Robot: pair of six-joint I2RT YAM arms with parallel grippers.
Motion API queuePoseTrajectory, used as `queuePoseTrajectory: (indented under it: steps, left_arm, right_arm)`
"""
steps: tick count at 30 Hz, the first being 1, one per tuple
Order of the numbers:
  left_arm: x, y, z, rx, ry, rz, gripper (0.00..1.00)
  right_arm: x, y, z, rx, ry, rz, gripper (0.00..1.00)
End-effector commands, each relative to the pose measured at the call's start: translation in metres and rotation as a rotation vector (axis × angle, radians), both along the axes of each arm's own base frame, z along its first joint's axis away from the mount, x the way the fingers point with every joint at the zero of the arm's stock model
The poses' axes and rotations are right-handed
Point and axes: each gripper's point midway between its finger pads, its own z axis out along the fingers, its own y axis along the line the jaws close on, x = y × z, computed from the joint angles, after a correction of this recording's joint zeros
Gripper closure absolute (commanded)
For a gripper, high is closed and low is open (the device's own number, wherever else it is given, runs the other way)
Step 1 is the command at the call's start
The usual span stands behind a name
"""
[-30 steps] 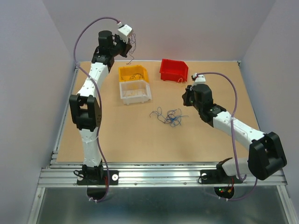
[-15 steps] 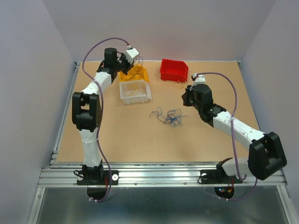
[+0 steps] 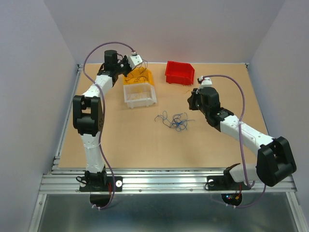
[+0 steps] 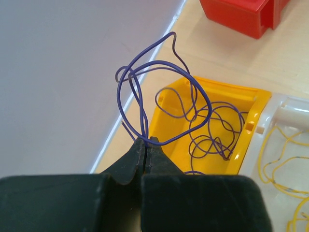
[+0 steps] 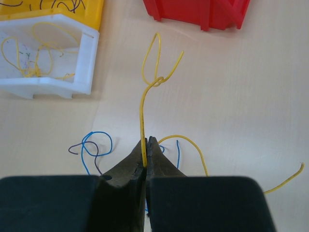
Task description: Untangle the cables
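Observation:
My left gripper moves down into the yellow bin next and releases the thin purple wire there, since the wire's lower loops already lie on that bin's bottom.
My left gripper (image 3: pixel 128 67) is shut on a thin purple wire (image 4: pixel 164 87) and holds it over the yellow bin (image 3: pixel 146 78). The wire's loops hang down into that bin (image 4: pixel 166 121). My right gripper (image 3: pixel 193 100) is shut on a yellow wire (image 5: pixel 143 106), which rises from the fingertips (image 5: pixel 147 141) to a small loop, above the table near the red bin. A tangle of blue and dark wires (image 3: pixel 173 121) lies on the table left of the right gripper. A blue wire (image 5: pixel 94 142) and a dark one show beside the right fingers.
A red bin (image 3: pixel 179 72) stands at the back, right of the yellow one. A white bin (image 3: pixel 140 102) in front of the yellow bin holds yellow wires (image 5: pixel 36 63). The back wall is close behind the left gripper.
My left arm has come down from near the back wall and moved over the yellow bin with the purple wire. The right arm has not moved.

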Motion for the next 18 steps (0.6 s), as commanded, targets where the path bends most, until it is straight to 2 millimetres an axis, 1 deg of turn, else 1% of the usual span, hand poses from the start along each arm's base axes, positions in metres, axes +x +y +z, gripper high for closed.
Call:
queuePoseTrajectory:
  steps: [1,6,7,8,9,10,11,12,13,14,15,16,18]
  left_arm:
    - [0.007,0.003,0.010,0.046,-0.056,-0.047,1.00]
    - [0.012,0.008,-0.005,0.148,-0.052,-0.110,1.00]
    - [0.011,0.008,-0.013,0.161,-0.015,-0.127,1.00]
    - [0.010,0.009,-0.017,0.178,-0.004,-0.145,1.00]
    - [-0.002,0.008,-0.032,0.190,0.067,-0.178,1.00]
    - [0.001,0.007,-0.032,0.228,0.048,-0.214,1.00]
    - [-0.001,0.007,-0.037,0.241,0.066,-0.228,1.00]
    - [-0.003,0.008,-0.042,0.256,0.084,-0.243,1.00]
    - [-0.010,0.011,-0.053,0.278,0.131,-0.255,1.00]
    - [-0.010,0.014,-0.059,0.304,0.151,-0.258,1.00]
    - [-0.007,0.014,-0.059,0.313,0.138,-0.265,1.00]
    - [-0.008,0.018,-0.068,0.337,0.166,-0.259,1.00]
    - [-0.009,0.021,-0.077,0.372,0.179,-0.276,1.00]
  right_arm:
    - [0.006,0.007,0.028,0.042,-0.069,0.017,0.99]
    - [0.006,0.006,0.028,0.039,-0.069,0.015,1.00]
    - [0.006,0.006,0.028,0.038,-0.070,0.016,0.99]
    - [0.006,0.006,0.028,0.038,-0.070,0.016,0.99]
    - [0.006,0.006,0.029,0.039,-0.072,0.016,1.00]
    - [0.006,0.006,0.029,0.039,-0.072,0.016,1.00]
    - [0.006,0.007,0.029,0.039,-0.072,0.017,0.99]
    - [0.006,0.007,0.028,0.040,-0.070,0.020,0.99]
    - [0.006,0.007,0.028,0.040,-0.069,0.021,0.99]
    - [0.007,0.008,0.028,0.040,-0.068,0.026,0.99]
    - [0.007,0.010,0.028,0.041,-0.067,0.031,1.00]
    - [0.007,0.010,0.028,0.041,-0.067,0.032,1.00]
    - [0.009,0.012,0.029,0.046,-0.065,0.040,0.99]
